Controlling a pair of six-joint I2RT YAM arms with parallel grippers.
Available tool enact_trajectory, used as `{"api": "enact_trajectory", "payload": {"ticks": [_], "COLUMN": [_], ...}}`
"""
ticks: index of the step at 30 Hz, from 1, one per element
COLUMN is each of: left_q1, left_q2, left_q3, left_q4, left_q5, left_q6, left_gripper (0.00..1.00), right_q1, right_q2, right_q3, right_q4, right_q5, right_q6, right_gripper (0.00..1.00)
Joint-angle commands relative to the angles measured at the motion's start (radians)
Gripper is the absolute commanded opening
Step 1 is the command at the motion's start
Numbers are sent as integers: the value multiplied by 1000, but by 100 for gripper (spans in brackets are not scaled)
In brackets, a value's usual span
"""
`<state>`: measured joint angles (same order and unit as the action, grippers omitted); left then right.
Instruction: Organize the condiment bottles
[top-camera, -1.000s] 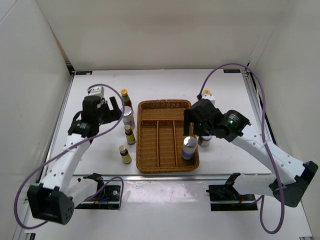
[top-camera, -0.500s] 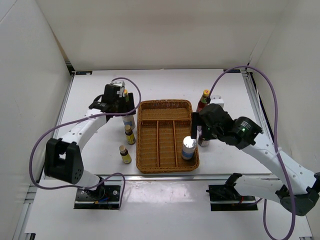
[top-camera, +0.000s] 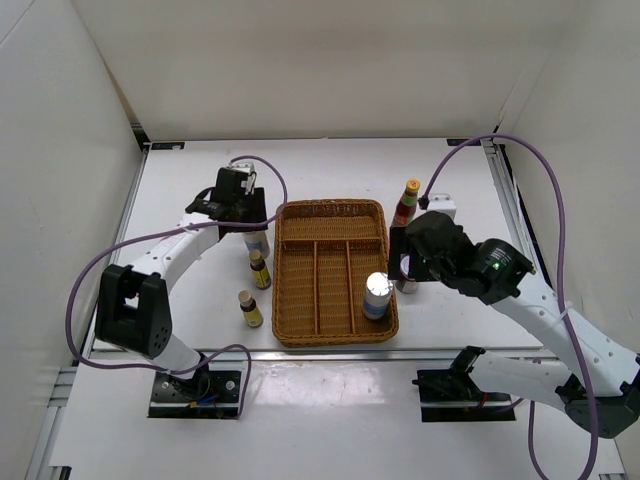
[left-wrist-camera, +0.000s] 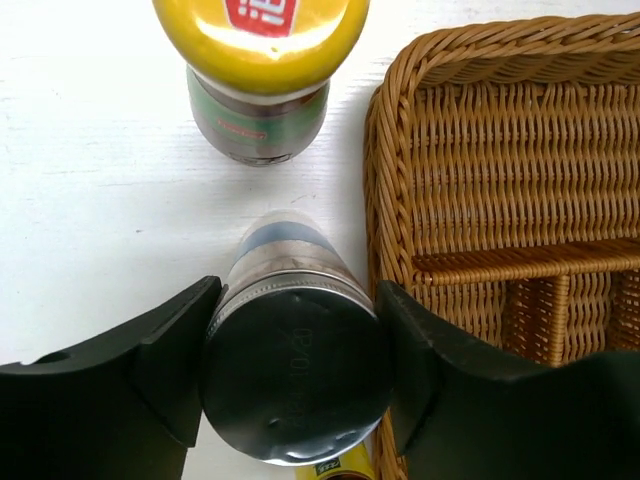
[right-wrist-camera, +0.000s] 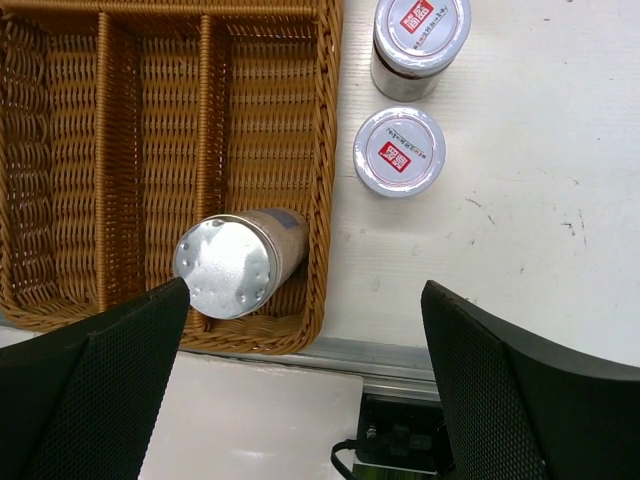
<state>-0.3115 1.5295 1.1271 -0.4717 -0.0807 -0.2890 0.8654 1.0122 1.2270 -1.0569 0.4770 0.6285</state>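
I should next lift the jar in my left gripper over the tray (left-wrist-camera: 500, 150), then lower it into the tray's empty section just beyond the other silver-lidded jar.
My left gripper (left-wrist-camera: 295, 330) is shut on a silver-lidded jar (left-wrist-camera: 295, 375) that stands on the table just left of the wicker tray (left-wrist-camera: 500, 150); both fingers touch the lid's sides. A red yellow-capped sauce bottle (left-wrist-camera: 258, 30) stands just beyond it. Two small brown yellow-capped bottles (top-camera: 259, 268) (top-camera: 249, 308) stand nearer the front. Another silver-lidded jar (right-wrist-camera: 225, 265) stands in the tray's right compartment, at its near end. My right gripper (right-wrist-camera: 305, 300) hangs open above the tray's near right corner, holding nothing. Two more jars (right-wrist-camera: 399, 150) (right-wrist-camera: 420, 30) stand right of the tray, and a second red bottle (top-camera: 407, 202) stands behind them.
The tray (top-camera: 330, 270) has a wide back section and three long compartments. White walls close in the table on the left, back and right. The table's metal front edge (right-wrist-camera: 400, 355) runs just under my right gripper.
My left arm swung in to the jar beside the tray and its jaws closed onto the lid. My right arm drew back a little from the jar in the tray.
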Motion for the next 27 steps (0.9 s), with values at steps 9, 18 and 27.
{"api": "enact_trajectory", "payload": {"ticks": [9,18,27], "left_q1": [-43,-248,-436], "left_q2": [-137,-68,147], "left_q3": [336,574,599], "left_q4": [-133,-177,-125], "left_q5": [-21,81,131], "left_q6": [50,7,-4], "left_gripper": [39,38,37], "right_q1": [4,4,4], "right_q2": [-17,-17,-81], "right_q3": [-1,-12,-3], "right_q4": [-15,-37,-150], "right_q5": [46,98,190], "right_q6": [11,74,160], "right_gripper": [100,100,100]}}
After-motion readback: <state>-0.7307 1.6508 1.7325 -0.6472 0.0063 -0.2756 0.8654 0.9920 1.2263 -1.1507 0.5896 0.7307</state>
